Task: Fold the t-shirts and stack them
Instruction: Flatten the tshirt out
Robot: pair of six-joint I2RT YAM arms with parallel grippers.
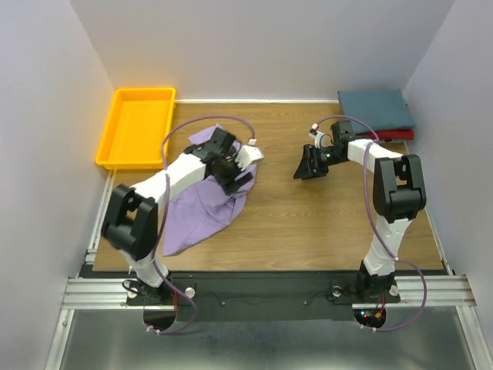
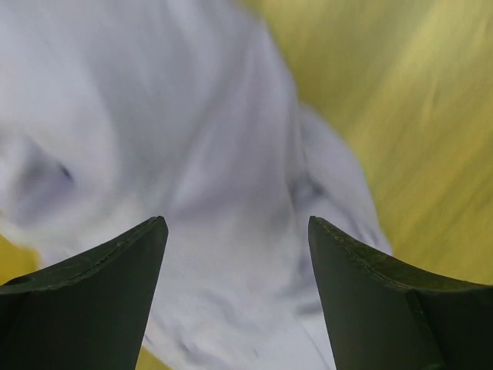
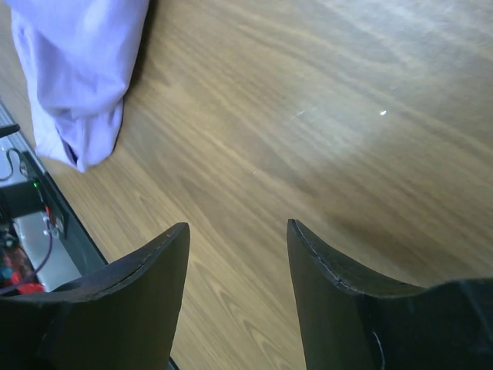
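My left gripper shifts down and to the right in the top view next, since the purple shirt's edge by bare wood lies below and to that side.
A crumpled lavender-purple t-shirt [image 1: 196, 210] lies on the left half of the wooden table, partly under my left arm. My left gripper [image 1: 231, 171] hovers just above the shirt's upper right part, jaws wide apart with nothing between them; in the left wrist view the gripper [image 2: 237, 227] looks straight down on rumpled purple cloth [image 2: 192, 154]. At the back right corner a folded dark teal t-shirt [image 1: 375, 109] rests on a folded red t-shirt [image 1: 400, 135]. My right gripper [image 1: 310, 165] hangs open over bare wood mid-table; the right wrist view shows the gripper [image 3: 235, 231] empty, with the purple shirt [image 3: 77, 69] at upper left.
A yellow-orange plastic tray [image 1: 137, 128] stands at the back left corner, next to the purple shirt. Grey walls close the table on the left, back and right. Bare wood [image 1: 308, 216] stretches between the shirt and the right arm's base.
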